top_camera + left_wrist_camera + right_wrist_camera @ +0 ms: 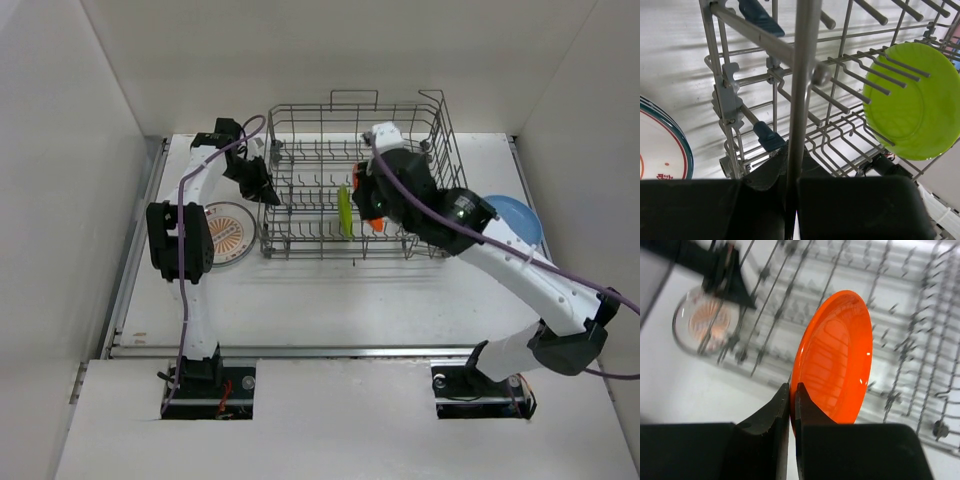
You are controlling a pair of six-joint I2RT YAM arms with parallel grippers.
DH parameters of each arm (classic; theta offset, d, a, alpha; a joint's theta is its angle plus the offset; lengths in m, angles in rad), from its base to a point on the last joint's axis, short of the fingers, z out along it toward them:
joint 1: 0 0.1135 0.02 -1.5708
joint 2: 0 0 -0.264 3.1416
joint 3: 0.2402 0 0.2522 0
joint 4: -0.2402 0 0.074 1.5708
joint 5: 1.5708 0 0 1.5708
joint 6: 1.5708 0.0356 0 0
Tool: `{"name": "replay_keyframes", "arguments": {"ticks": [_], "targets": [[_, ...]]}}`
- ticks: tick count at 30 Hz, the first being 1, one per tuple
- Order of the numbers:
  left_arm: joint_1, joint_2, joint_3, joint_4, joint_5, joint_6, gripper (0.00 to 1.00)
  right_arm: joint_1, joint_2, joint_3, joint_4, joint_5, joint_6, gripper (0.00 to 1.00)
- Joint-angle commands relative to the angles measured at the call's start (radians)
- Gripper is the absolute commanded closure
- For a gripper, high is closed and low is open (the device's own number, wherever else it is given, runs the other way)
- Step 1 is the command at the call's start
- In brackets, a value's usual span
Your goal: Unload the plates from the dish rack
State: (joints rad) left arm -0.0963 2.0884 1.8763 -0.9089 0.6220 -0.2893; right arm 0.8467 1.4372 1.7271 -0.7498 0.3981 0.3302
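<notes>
My right gripper next takes the orange plate (pixel 837 355) back over the rack's front edge, then down to the open spot in front of the rack.
The grey wire dish rack (pixel 400 130) stands at the back middle of the table. A lime green plate (pixel 345 212) stands upright in its front row and fills the right of the left wrist view (pixel 915 100). Just right of it, my right gripper (pixel 372 222) is shut on the rim of an orange plate (pixel 837 355), its fingers (pixel 777 410) pinching the lower left edge. My left gripper (pixel 262 190) is at the rack's left side, shut on its top rail (pixel 802 90).
A white plate with an orange sunburst (pixel 225 235) lies flat on the table left of the rack, below the left arm. A light blue plate (pixel 515 215) lies right of the rack, partly under the right arm. White walls close in both sides.
</notes>
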Motion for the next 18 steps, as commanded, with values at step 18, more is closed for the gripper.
{"name": "replay_keyframes", "arguments": {"ticks": [18], "targets": [[0.012,0.001,0.061,-0.047,-0.05,-0.047,1.0,0.532,0.486,-0.151,-0.298,0.297,0.277,0.87]]}}
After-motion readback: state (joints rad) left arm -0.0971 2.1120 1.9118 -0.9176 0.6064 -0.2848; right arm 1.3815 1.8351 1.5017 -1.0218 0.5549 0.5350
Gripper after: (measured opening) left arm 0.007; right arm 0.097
